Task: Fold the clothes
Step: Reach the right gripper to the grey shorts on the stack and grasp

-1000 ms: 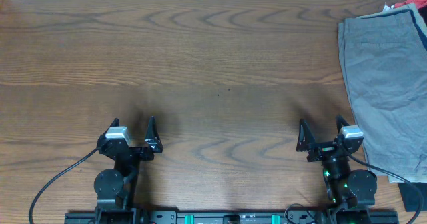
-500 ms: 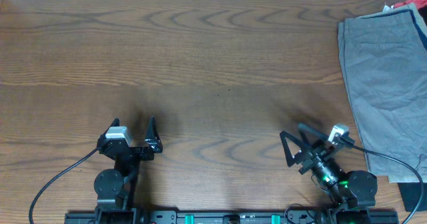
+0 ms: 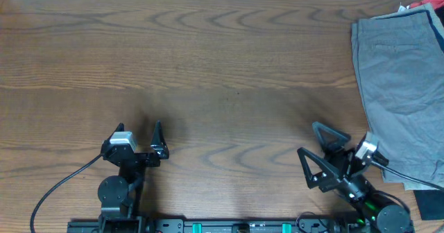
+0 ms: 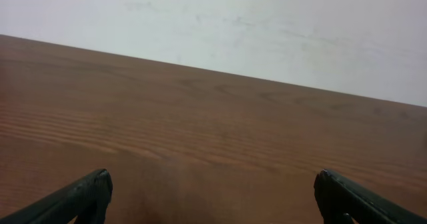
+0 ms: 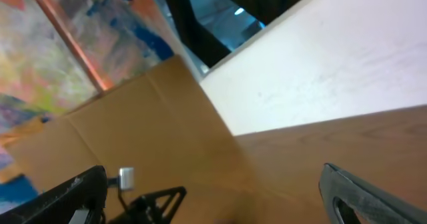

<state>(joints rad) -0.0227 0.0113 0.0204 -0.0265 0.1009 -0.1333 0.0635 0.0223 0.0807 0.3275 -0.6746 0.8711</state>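
Observation:
I will next swing my right gripper outward, turn it toward the shorts (image 3: 401, 87) and lower it onto their long edge near their far corner, because that edge is beside bare table.
Grey-khaki shorts (image 3: 401, 87) lie flat at the table's right edge, over a dark navy garment whose edge shows at the top right corner (image 3: 427, 7). My left gripper (image 3: 139, 132) is open and empty near the front left; its wrist view (image 4: 210, 197) shows only bare table. My right gripper (image 3: 311, 151) is open and empty at the front right, turned to point left, just left of the shorts' lower edge. Its wrist view (image 5: 213, 197) shows no clothes, just the table, the left arm (image 5: 150, 201), cardboard, a colourful painting and the wall beyond.
The wooden table (image 3: 222, 73) spreads across the middle. A red cloth edge (image 3: 416, 4) peeks out at the top right corner. A dark object (image 3: 431, 205) sits at the front right edge. Cables run from both arm bases.
My right arm has swung and tilted: its gripper turned from pointing away to pointing left and moved toward the front. The left arm and the clothes have not moved.

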